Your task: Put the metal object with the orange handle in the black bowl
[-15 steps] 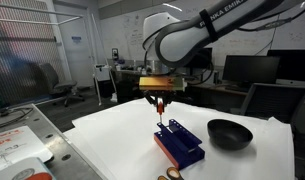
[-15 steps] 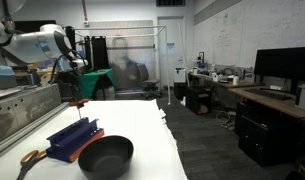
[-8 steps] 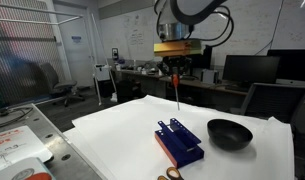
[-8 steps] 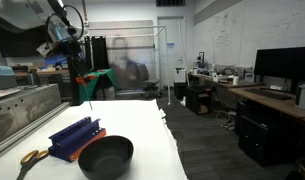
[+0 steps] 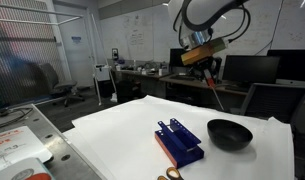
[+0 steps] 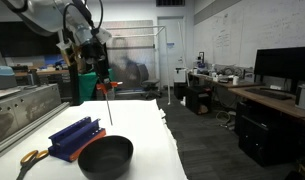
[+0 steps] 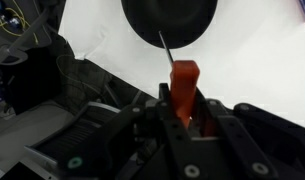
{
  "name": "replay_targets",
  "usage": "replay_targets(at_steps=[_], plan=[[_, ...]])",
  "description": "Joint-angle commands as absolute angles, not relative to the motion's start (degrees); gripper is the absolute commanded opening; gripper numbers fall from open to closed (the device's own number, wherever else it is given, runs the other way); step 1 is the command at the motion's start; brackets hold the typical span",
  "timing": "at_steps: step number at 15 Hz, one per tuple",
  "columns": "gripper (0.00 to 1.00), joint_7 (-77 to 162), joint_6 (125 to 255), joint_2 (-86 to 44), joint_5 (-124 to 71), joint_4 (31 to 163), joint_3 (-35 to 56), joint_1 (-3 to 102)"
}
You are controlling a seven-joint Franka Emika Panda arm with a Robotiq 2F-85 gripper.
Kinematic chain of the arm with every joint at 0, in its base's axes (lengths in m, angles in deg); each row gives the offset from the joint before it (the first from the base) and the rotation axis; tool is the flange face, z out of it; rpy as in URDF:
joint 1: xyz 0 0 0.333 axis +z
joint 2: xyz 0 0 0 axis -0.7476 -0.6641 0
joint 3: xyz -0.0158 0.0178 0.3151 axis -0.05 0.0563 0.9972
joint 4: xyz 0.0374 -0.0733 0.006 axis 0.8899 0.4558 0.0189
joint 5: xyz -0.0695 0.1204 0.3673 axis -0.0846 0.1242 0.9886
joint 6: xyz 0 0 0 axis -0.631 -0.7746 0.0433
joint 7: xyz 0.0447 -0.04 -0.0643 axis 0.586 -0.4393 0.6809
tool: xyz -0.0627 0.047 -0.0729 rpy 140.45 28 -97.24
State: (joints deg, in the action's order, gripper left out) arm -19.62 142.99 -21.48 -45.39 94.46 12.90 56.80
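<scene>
The gripper moves down toward the black bowl's open hollow (image 5: 230,130) (image 7: 170,14) next and releases the orange handle there, as the hollow lies below it and the hanging metal tip.
My gripper (image 5: 206,74) (image 6: 103,84) (image 7: 183,112) is shut on the orange handle of the metal object (image 7: 183,82). Its thin metal end (image 5: 218,98) (image 6: 109,107) hangs down, tilted, high above the table. The black bowl (image 5: 229,133) (image 6: 105,157) rests on the white table, beside the blue rack. In the wrist view the bowl (image 7: 167,18) lies below the metal tip. The utensil hangs in the air, apart from the bowl.
A blue rectangular rack (image 5: 179,141) (image 6: 72,137) stands on the white table (image 5: 112,140) next to the bowl. Orange-handled scissors (image 6: 29,157) (image 5: 173,174) lie near the rack by the table edge. Desks, monitors and chairs surround the table.
The gripper has risen from the blue rack with the orange-handled utensil and swung sideways toward the black bowl, now tilted.
</scene>
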Motion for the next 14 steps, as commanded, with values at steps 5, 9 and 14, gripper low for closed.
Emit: replay_targets(at_steps=[5, 9, 14], plan=[[0.08, -18.0, 147.88, -30.54, -41.92, 96.69, 12.11, 53.0], [0.09, -16.94, 149.01, -33.67, -39.13, 97.43, 12.02, 52.62], [0.61, -16.08, 149.46, -34.41, -36.62, 97.36, 11.87, 52.66]])
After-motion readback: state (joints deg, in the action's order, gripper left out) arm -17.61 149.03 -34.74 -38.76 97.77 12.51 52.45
